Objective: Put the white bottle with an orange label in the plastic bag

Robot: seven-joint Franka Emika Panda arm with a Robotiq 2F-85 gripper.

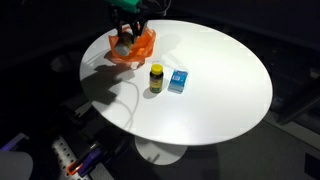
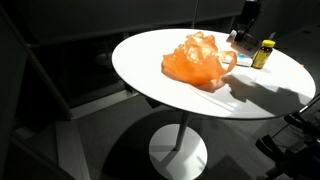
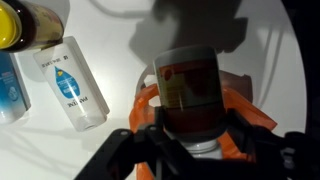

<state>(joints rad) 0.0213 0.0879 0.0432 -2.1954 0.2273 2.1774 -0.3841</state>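
Note:
My gripper holds the orange-labeled bottle high, so it should go down into the orange plastic bag (image 2: 198, 58) below it and let go of the bottle there.
In the wrist view my gripper (image 3: 188, 140) is shut on the white bottle with an orange label (image 3: 188, 88), held upside-down-looking with its white end between the fingers. The orange plastic bag (image 3: 245, 105) lies right beneath and behind the bottle. In an exterior view the gripper (image 1: 127, 32) hangs over the bag (image 1: 135, 47) at the table's far left. In the other exterior view the bag (image 2: 198, 58) sits mid-table, and the gripper (image 2: 246, 18) is partly seen behind it; the bottle is visible there.
On the round white table (image 1: 215, 85) stand a yellow-capped dark bottle (image 1: 156, 78) and a blue and white box (image 1: 178, 81), also seen in the wrist view, bottle (image 3: 25, 25) and box (image 3: 72, 88). The surroundings are dark.

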